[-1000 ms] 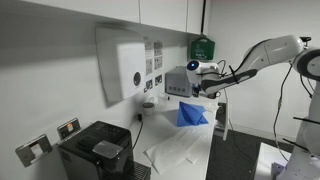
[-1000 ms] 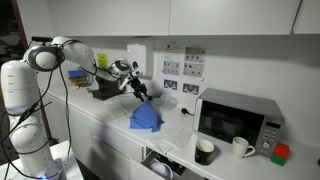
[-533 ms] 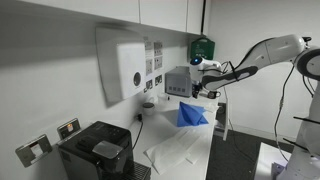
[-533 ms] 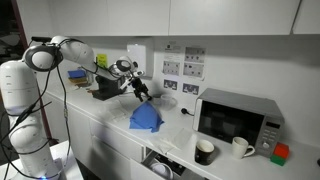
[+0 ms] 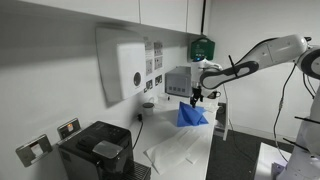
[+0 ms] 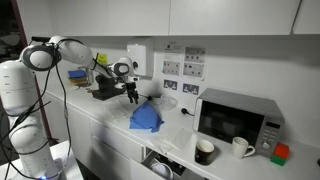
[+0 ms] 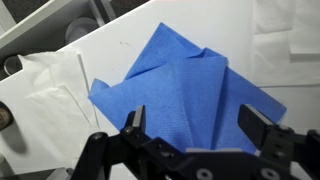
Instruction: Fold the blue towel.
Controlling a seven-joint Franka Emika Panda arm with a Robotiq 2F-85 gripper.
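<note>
My open gripper moves down next onto the creased cloth at the towel's top corner [image 6: 140, 113] [image 7: 187, 99], which lies below it between my fingers, since they still hang clear.
The blue towel [image 7: 185, 85] lies creased and partly doubled over on the white counter; it shows in both exterior views [image 5: 190, 116] [image 6: 147, 118]. My gripper [image 7: 195, 125] is open and empty, pointing down at the towel, with both fingers framing its near part. In both exterior views the gripper [image 5: 196, 96] [image 6: 131, 96] hangs a little above the towel's edge and does not touch it.
A larger white cloth [image 5: 177, 150] [image 7: 40, 90] lies on the counter beside the towel. A microwave [image 6: 235, 115] and two mugs [image 6: 205, 151] stand on one side, a black coffee machine [image 5: 96, 152] on the other. The wall with sockets [image 6: 173, 68] is just behind.
The gripper has swung from a tilted pose to pointing straight down and shifted slightly over the towel's edge. The towel has not moved.
</note>
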